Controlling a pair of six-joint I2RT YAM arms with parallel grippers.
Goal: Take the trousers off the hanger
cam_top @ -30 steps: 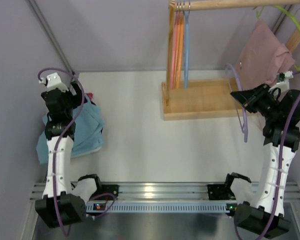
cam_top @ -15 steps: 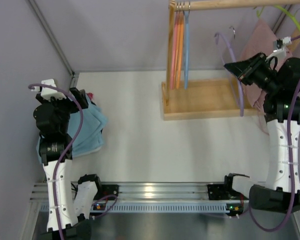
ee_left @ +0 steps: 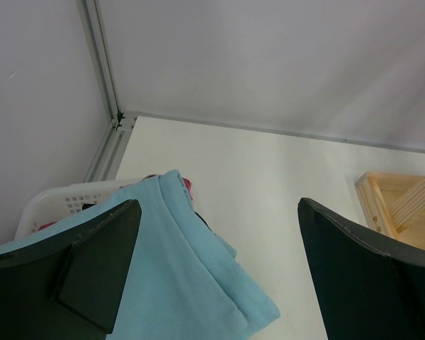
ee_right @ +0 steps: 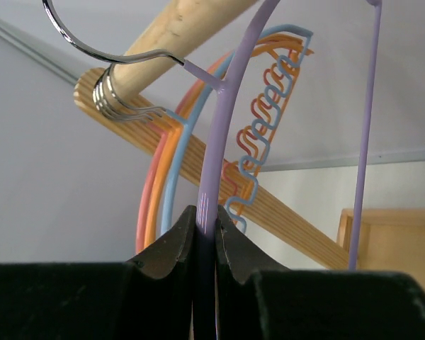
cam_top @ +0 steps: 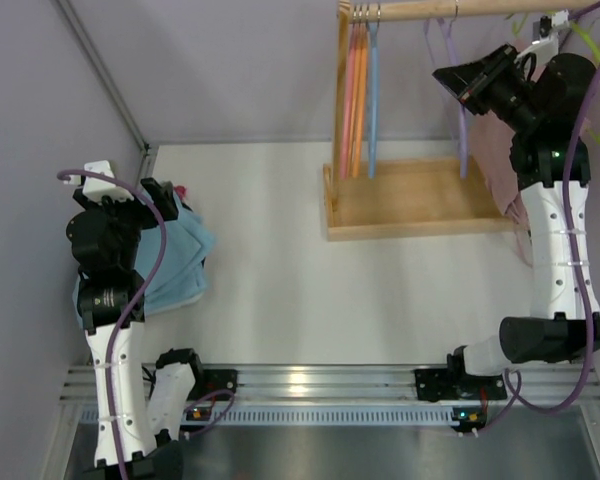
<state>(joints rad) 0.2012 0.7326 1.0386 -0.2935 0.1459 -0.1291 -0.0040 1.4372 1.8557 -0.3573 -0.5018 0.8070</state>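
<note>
My right gripper slides the empty purple hanger (cam_top: 463, 130) along the wooden bar (cam_top: 430, 10) toward the blue hanger next, then opens.
The light blue trousers (cam_top: 180, 262) lie off any hanger, draped over a white basket (ee_left: 47, 205) at the table's left; they also show in the left wrist view (ee_left: 177, 276). My left gripper (cam_top: 158, 196) is open and empty just above them, its jaws wide apart (ee_left: 218, 207). My right gripper (cam_top: 452, 76) is shut on a bare purple hanger (cam_top: 463, 130) and holds it high by the wooden rail (cam_top: 430, 10). In the right wrist view the hanger's arm (ee_right: 223, 120) is pinched between the jaws (ee_right: 206, 216), and its metal hook (ee_right: 113, 57) is against the rail (ee_right: 177, 35).
Orange, pink and blue empty hangers (cam_top: 360, 90) hang at the rail's left end. The wooden rack base (cam_top: 420, 200) sits below. A pink garment (cam_top: 502, 160) and a green hanger (cam_top: 592, 50) are at far right behind my right arm. Grey walls close in behind and on the left.
My right arm has lifted the purple hanger up and back from beside the pink garment to the rail. My left arm shifted slightly toward me above the trousers, then stayed still.
</note>
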